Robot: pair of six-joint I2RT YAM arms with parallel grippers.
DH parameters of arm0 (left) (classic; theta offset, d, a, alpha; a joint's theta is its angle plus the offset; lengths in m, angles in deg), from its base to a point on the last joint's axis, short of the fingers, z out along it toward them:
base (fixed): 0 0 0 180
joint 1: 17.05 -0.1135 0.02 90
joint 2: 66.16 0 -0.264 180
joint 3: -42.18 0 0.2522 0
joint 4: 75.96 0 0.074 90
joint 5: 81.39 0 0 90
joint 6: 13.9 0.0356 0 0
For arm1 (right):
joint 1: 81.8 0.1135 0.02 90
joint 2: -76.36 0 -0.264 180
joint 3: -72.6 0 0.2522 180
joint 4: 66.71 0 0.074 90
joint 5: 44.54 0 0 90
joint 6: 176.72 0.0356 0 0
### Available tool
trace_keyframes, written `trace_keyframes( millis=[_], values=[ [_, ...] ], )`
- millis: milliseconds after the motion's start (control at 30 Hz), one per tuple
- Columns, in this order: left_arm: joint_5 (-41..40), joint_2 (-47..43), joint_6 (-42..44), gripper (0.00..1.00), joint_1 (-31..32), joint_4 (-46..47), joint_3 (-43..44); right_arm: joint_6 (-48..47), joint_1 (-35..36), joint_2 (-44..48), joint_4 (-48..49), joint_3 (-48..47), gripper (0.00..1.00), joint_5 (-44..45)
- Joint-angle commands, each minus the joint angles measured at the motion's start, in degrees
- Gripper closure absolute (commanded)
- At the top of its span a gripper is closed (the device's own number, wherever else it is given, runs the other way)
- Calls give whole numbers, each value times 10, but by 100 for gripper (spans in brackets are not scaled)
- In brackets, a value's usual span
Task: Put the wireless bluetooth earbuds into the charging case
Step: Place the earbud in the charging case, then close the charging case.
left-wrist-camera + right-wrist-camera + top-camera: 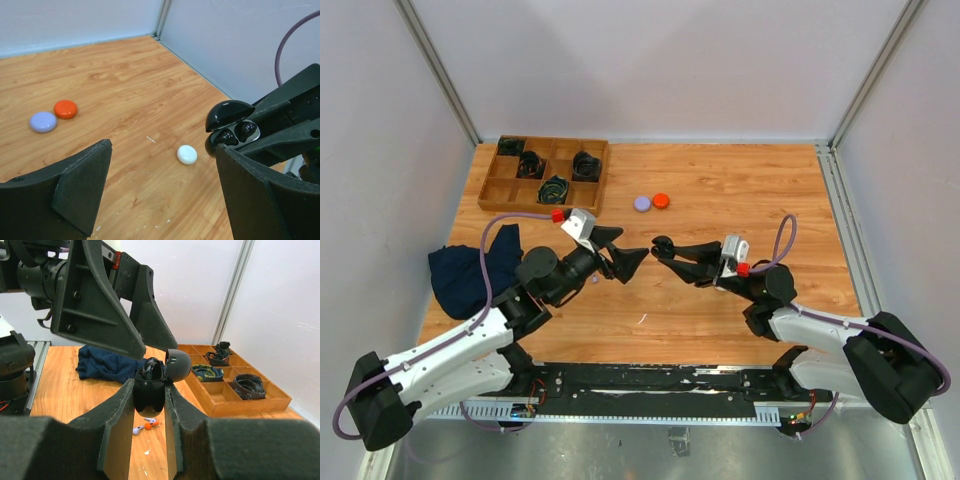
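Observation:
Both earbuds are seated, so my right gripper will turn its fingers down, lower the black case onto wood (736,292) beside the white case and release it.
My right gripper (150,385) is shut on an open black charging case (149,396), held above the table with its lid (178,365) flipped back. Dark earbuds (235,133) sit inside the case (231,125). Loose on the wood under the case lie a purple earbud (136,429) and an orange earbud (152,424). My left gripper (162,152) faces the case from close by, open and with nothing between its fingers. From above, the left gripper (632,250) and right gripper (662,246) nearly meet at the table's middle.
Three round cases lie on the table: orange (65,108), purple (43,121) and white (187,154). A wooden tray (490,190) with coiled fabric bands sits at the back left. A dark blue cloth (468,275) lies at the left edge. Walls enclose the table.

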Motion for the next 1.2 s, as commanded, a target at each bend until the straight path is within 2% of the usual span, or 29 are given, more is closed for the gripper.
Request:
trace_keyframes(
  millis=[0,167,300,600,900,1000,1167],
  values=[
    [64,-24,-47,9,-43,-37,31,9,-17,3,30,6,88,-14],
    [151,-24,-83,5,-92,-43,40,23,-27,-10,36,2,88,-27],
    [205,-6,-103,1,-98,-37,56,35,-28,-20,39,-9,88,-53],
    [308,64,-173,1,-107,-22,96,54,-28,-36,43,-25,88,-73],
    [389,131,-207,9,-107,-1,106,70,-28,-45,45,-35,88,-75],
    [418,134,-217,15,-107,34,99,75,-29,-52,45,-36,88,-78],
    [446,127,-221,18,-108,73,91,93,-34,-59,45,-35,88,-86]
  ],
)
